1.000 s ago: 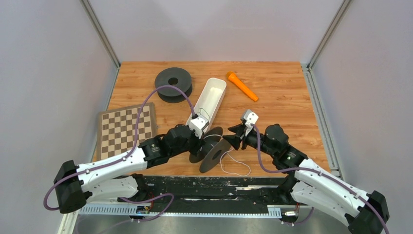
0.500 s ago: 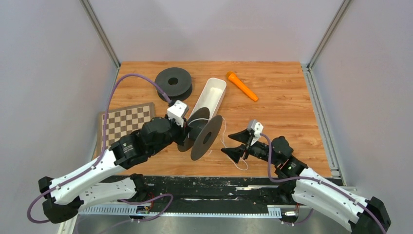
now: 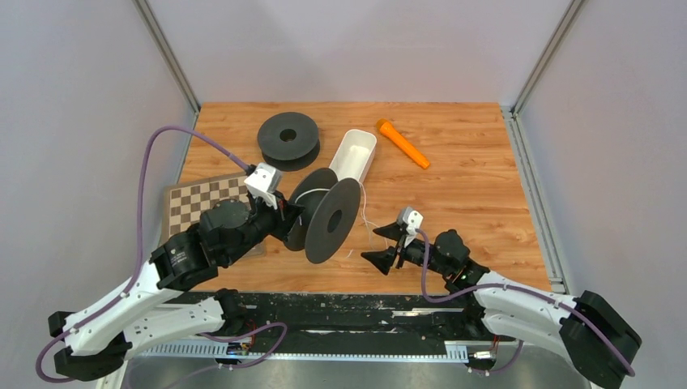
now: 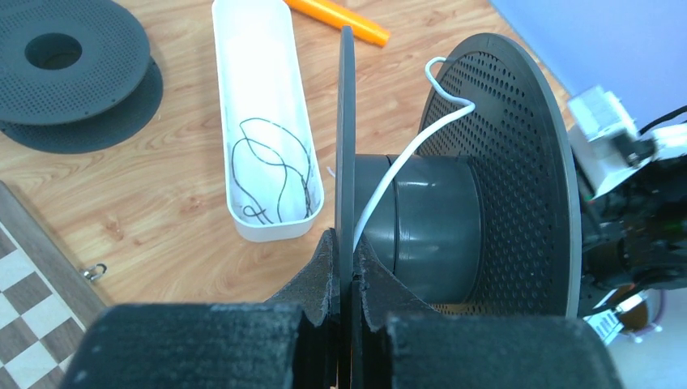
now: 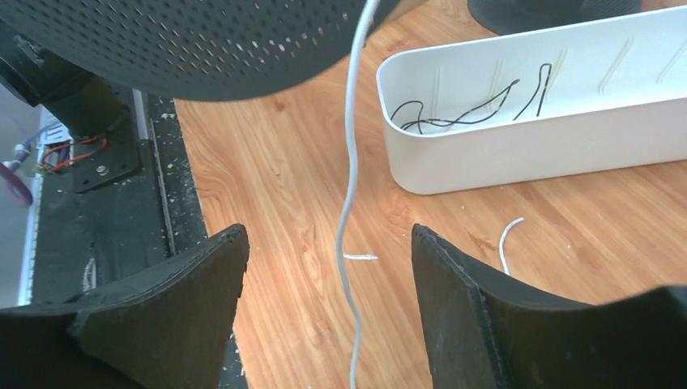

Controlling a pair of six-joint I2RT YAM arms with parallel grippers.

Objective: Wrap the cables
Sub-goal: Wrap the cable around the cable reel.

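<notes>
I should move my right gripper toward the spool (image 3: 324, 215), to the left in the top view, and close it on the whitish cable (image 4: 405, 158), because the cable still hangs beyond my open fingertips.
My left gripper (image 3: 285, 217) is shut on the thin flange (image 4: 347, 146) of a black spool (image 3: 324, 215) and holds it on edge above the table. The whitish cable (image 4: 405, 158) runs from a hole in the far flange over the grey hub and hangs down (image 3: 366, 212). My right gripper (image 3: 377, 245) is open, low over the table right of the spool. The whitish cable (image 5: 350, 186) hangs beyond its open fingertips (image 5: 328, 235), touching neither. The dark cable (image 4: 275, 166) lies coiled in the white tray (image 3: 356, 150) and also shows in the right wrist view (image 5: 462, 113).
A second black spool (image 3: 288, 139) lies flat at the back left. An orange marker (image 3: 403, 143) lies at the back, right of the tray. A chessboard (image 3: 194, 203) sits at the left edge. A short white wire scrap (image 5: 506, 239) lies near the tray.
My left arm has lifted the spool up and to the left, drawing the whitish cable's loop off the table. My right gripper has moved down and nearer, with its jaws spread wide.
</notes>
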